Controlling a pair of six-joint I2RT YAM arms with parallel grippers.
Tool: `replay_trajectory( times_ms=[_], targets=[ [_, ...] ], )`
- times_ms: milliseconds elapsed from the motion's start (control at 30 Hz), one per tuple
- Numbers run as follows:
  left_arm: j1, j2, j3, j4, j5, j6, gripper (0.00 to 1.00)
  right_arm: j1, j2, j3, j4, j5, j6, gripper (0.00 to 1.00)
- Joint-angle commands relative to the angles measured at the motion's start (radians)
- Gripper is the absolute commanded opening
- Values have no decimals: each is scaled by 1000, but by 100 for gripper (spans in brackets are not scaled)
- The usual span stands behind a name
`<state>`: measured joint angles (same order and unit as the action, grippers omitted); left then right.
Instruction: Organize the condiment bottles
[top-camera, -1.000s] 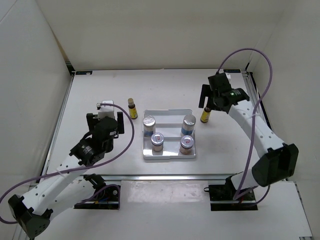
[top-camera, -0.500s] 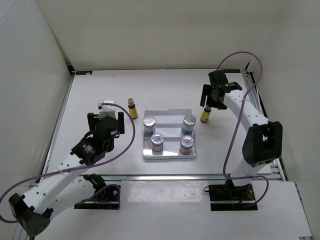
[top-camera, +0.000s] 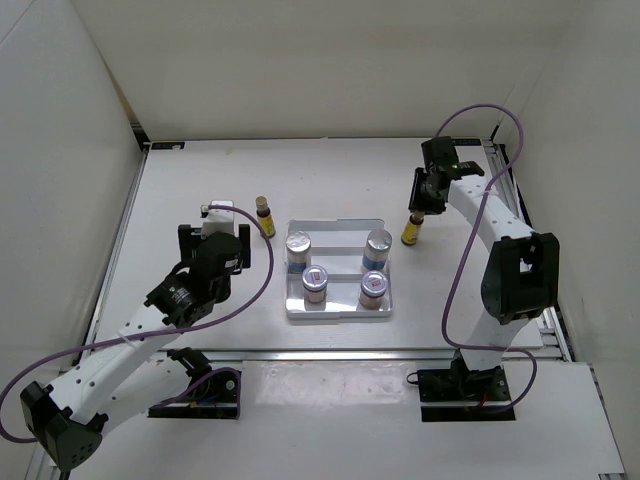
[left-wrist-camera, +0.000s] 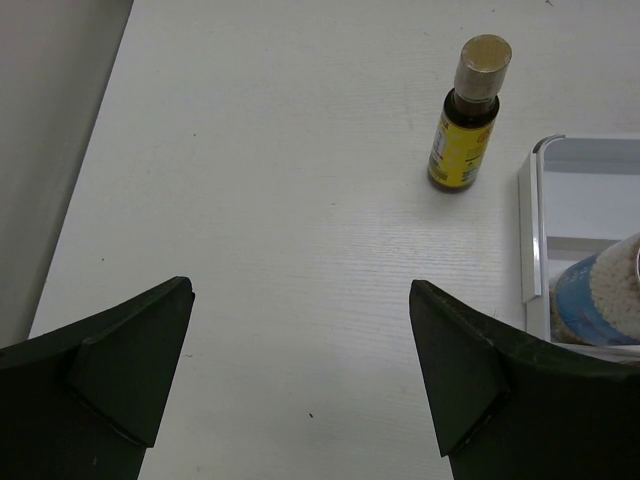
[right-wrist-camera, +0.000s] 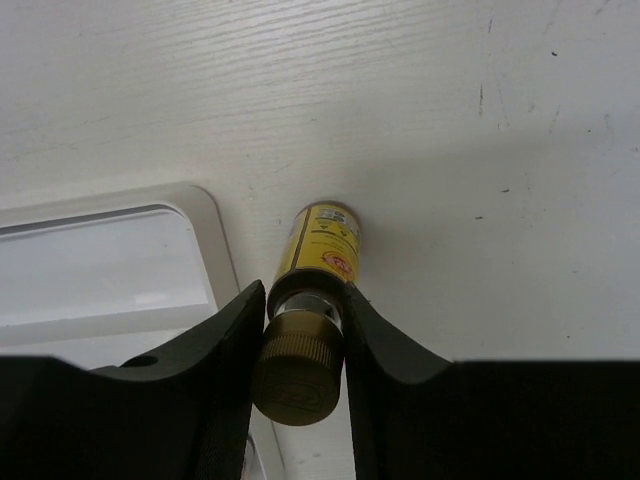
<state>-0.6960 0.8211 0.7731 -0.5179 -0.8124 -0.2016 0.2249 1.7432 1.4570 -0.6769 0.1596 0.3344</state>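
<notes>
I need to lift the yellow bottle over the tray's rim with my right gripper next, then lower it and release it, as the tray's empty far corner (top-camera: 362, 235) (right-wrist-camera: 160, 265) is left of my right gripper in the top view.
A slim yellow bottle (top-camera: 410, 231) with a tan cap stands on the table just right of the tray. My right gripper (top-camera: 415, 212) is shut on its neck below the cap, and the right wrist view shows both fingers pressed against the bottle (right-wrist-camera: 320, 245). A second yellow bottle (top-camera: 265, 216) stands left of the tray, ahead and right of my open, empty left gripper (top-camera: 216, 226) in the left wrist view (left-wrist-camera: 466, 115). Two silver-lidded jars (top-camera: 299, 248) (top-camera: 377, 246) and two short red-marked jars (top-camera: 315, 281) (top-camera: 373, 286) stand in the tray.
The flat silvery tray (top-camera: 335, 312) lies mid-table, and its corner (right-wrist-camera: 205, 215) is next to the gripped bottle. Its left rim (left-wrist-camera: 530, 230) shows in the left wrist view. White walls enclose the table on the left, back and right.
My right gripper has closed from open onto the right yellow bottle's neck. The right arm came down to the bottle; the left arm stayed almost still.
</notes>
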Motion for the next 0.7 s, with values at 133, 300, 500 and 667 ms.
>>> replay_trajectory(
  times_ms=[133,300,500,667],
  targets=[
    [-3,3,32,10,-21,5,100,33,-31,9,28,32,8,18],
    [-3,3,32,10,-21,5,100,115,-76,32,-9,208,26,5],
    [-3,3,32,10,-1,5,100,281,-128,115,-46,446,38,0],
    [-3,44,41,10,-1,5,100,358,-107,181,-55,384,23,0]
  ],
)
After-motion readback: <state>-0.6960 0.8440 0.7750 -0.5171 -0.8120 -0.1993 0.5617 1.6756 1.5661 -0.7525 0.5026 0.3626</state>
